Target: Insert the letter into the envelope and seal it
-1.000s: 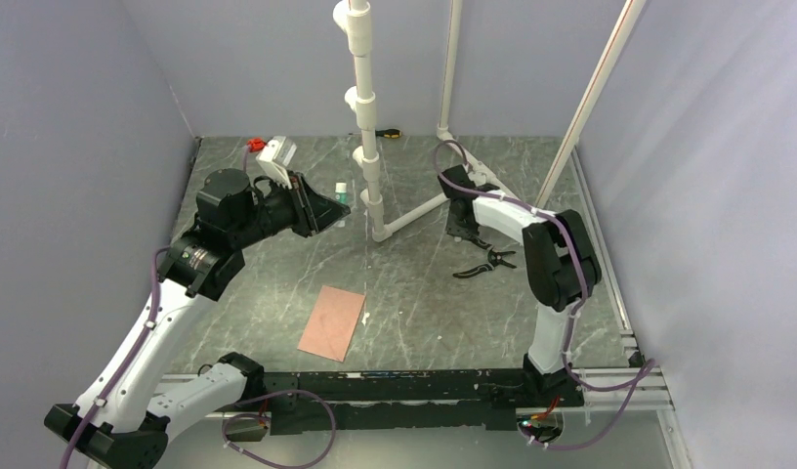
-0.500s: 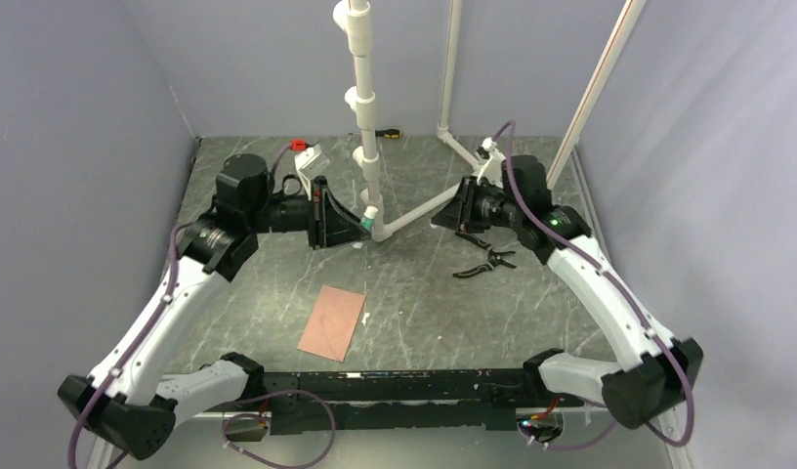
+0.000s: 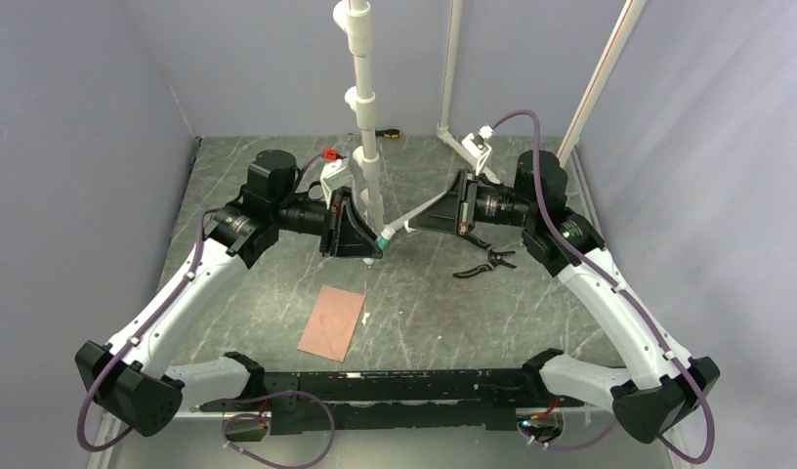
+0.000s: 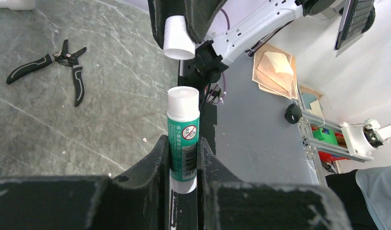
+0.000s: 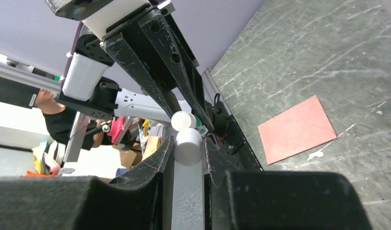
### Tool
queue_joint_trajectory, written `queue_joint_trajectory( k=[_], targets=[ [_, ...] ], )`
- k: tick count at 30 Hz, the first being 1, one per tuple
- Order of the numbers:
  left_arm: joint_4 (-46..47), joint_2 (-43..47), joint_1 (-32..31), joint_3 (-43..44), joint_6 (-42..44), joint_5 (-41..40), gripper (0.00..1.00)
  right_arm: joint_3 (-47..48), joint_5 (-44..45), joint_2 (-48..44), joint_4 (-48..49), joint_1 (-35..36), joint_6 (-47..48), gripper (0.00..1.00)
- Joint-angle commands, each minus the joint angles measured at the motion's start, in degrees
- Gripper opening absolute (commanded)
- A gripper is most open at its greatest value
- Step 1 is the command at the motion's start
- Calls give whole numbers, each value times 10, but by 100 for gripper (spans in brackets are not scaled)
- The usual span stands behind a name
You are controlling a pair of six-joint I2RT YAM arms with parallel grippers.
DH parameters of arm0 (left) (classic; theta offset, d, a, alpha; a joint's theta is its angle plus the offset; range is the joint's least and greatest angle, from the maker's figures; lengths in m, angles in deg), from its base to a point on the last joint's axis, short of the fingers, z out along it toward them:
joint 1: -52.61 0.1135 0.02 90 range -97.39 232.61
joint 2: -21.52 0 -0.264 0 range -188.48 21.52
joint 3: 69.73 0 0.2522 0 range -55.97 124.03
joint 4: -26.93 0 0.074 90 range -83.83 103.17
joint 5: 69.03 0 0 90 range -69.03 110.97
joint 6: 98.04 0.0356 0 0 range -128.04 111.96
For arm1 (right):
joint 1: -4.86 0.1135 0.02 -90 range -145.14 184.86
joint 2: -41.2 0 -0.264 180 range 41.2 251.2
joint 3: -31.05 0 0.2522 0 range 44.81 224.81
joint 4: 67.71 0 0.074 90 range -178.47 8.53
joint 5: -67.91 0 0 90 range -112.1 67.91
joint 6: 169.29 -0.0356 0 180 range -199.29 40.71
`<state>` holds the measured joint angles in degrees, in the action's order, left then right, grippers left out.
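Next, my right gripper moves toward the glue stick's white end (image 3: 388,234) (image 5: 181,120) to seat and release the white cap. That end lies to the gripper's left in the top view.
The pinkish-brown envelope (image 3: 332,322) lies flat and shut on the table in front of the arms; it also shows in the right wrist view (image 5: 296,129). The letter is not in view. My left gripper (image 3: 373,246) is shut on a green glue stick (image 4: 183,120), held in the air over the table's middle. My right gripper (image 3: 406,227) faces it tip to tip and is shut on a white cap (image 5: 188,143). The cap (image 4: 179,40) sits just off the stick's white end, with a small gap between them.
Black-handled pliers (image 3: 487,262) lie on the table under the right arm, and also show in the left wrist view (image 4: 64,60). A white pipe frame (image 3: 365,117) stands behind the grippers. A screwdriver (image 3: 387,133) lies at the back wall. A small white scrap (image 3: 366,318) lies beside the envelope.
My left gripper took the glue stick from the back left and carried it right and forward. My right arm rose and swung left to meet it at the middle. The envelope has not moved.
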<state>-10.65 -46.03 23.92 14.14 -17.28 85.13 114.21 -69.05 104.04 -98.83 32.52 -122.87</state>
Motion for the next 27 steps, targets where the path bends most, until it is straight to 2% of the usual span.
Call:
queue_joint_trajectory(
  k=[1,17,21,27],
  targets=[
    [15,4,-11,21,17,-1,2,31,-17,10,39,19,-19,8],
    [34,7,-19,13,20,-7,3,57,-24,41,27,49,3,7],
    [-3,-3,-20,27,49,-2,2,75,-28,55,-2,62,30,6],
    [-126,-31,-20,84,152,-13,2,115,-38,84,-98,81,102,5]
  ],
)
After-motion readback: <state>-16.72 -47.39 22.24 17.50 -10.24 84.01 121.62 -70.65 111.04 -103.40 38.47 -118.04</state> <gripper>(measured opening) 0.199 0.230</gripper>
